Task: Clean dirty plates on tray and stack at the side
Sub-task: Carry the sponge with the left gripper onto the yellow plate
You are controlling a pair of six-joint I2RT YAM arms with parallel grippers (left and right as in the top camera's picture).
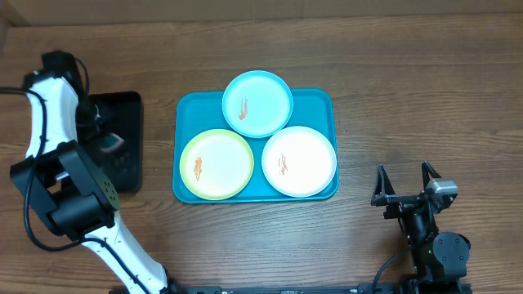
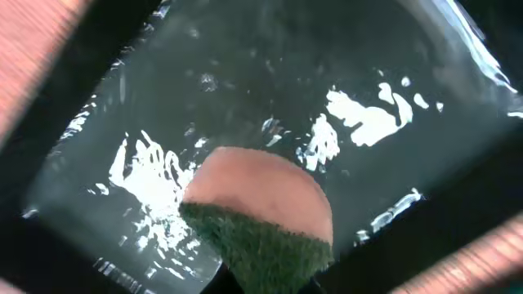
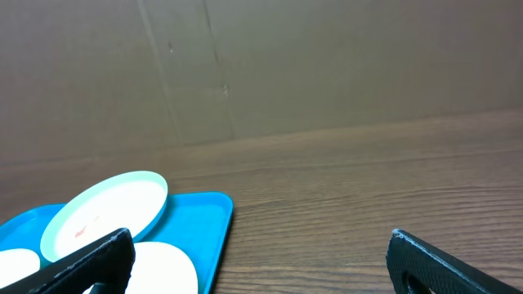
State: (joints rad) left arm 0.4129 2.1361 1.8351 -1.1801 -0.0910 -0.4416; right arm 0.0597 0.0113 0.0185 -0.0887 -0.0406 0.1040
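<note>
The robot's left gripper will bring the sponge to the right in the overhead view and lower it over the yellow-green plate's middle, because that plate has a smear on it.
Three plates lie on the turquoise tray: light blue plate at the back, yellow-green plate front left, white plate front right. Each has a small orange-red smear. My left gripper hangs over the black tray, shut on a sponge with an orange body and green scrub face; the fingers themselves are hidden. My right gripper is open and empty, right of the tray. The right wrist view shows the open gripper, light blue plate, white plate and tray.
The black tray's floor looks wet and glossy under the sponge. Bare wooden table lies between the turquoise tray and my right gripper. A brown cardboard wall stands behind the table.
</note>
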